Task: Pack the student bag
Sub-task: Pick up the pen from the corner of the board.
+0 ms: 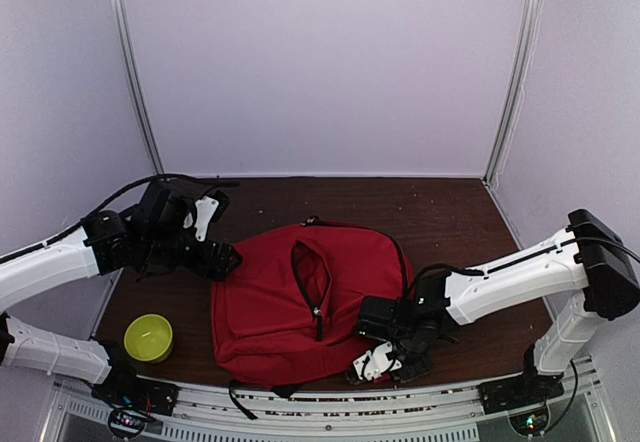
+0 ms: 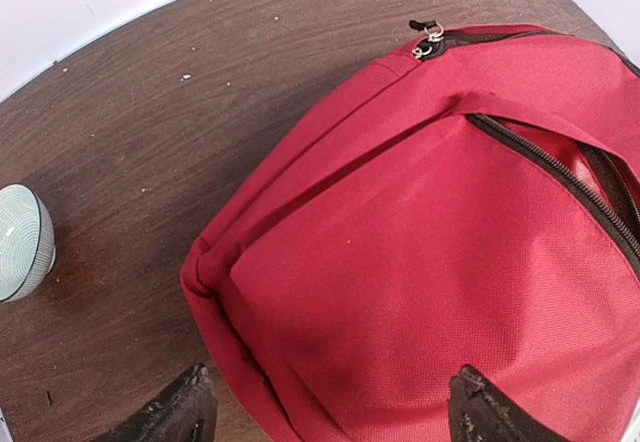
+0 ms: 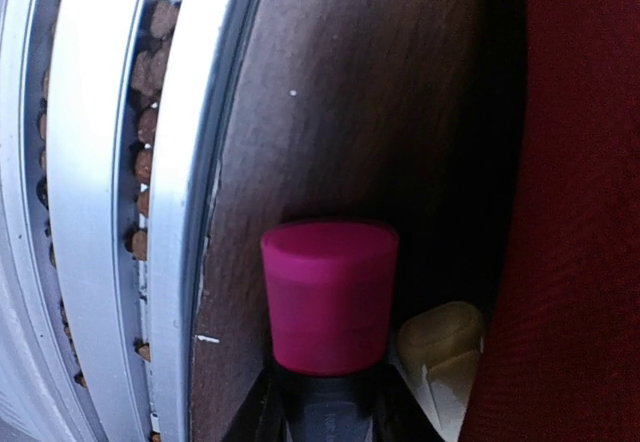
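Note:
The right gripper will next lift the marker, move it outward and down into the bag's open zip, and let go, because that gap is outward of the gripper.
The student bag, a large red backpack, lies flat in the middle of the table with its zip partly open. My left gripper is open at the bag's far left corner. In the left wrist view its dark fingertips straddle the red fabric, holding nothing. My right gripper is at the bag's near right corner, low by the table's front edge. In the right wrist view it is shut on a dark stick-like item with a magenta cap.
A yellow-green bowl stands near left, and another, pale blue one shows in the left wrist view. A cream object lies between the capped item and the bag. A metal rail runs along the front edge. Walls enclose the table.

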Controlling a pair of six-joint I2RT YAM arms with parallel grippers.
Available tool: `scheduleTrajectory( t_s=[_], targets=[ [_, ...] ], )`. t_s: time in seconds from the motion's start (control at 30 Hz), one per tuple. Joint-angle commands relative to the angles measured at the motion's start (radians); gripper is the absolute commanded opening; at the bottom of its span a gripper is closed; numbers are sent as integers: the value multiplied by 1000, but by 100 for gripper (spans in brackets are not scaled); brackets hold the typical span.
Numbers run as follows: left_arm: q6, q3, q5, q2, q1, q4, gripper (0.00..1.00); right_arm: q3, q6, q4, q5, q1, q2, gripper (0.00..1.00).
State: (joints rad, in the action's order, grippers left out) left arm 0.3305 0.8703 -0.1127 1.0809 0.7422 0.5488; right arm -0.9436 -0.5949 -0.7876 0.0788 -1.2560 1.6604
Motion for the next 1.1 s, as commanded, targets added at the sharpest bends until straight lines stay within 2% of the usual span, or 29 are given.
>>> scheduleTrajectory(
  t_s=[0.0,0.33,0.6,0.7,0.8,0.87,0.97,1.07],
  targets=[
    [-10,-9,-7,-9,-3,-13,82,35,3,46,-11,1,13,18],
    [-13,-5,-7,-6,-3,-13,82,44,6,18,59,-20,-118,13],
    [-10,-8,-11,-9,-3,-12,82,8,-3,24,271,-19,-289,12],
    [-8,-13,-14,-14,-3,-9,82,-41,38,107,404,-3,-355,12],
    [-3,-17,-19,-23,-3,-3,82,-41,218,379,552,51,-411,10],
    [2,-22,-22,-32,-3,-1,82,-35,389,598,574,87,-407,10],
    [13,-35,-26,-50,-3,0,82,-99,605,773,452,121,-339,8],
    [24,-52,-26,-62,-3,-5,82,-171,827,825,197,144,-249,7]
  ],
)
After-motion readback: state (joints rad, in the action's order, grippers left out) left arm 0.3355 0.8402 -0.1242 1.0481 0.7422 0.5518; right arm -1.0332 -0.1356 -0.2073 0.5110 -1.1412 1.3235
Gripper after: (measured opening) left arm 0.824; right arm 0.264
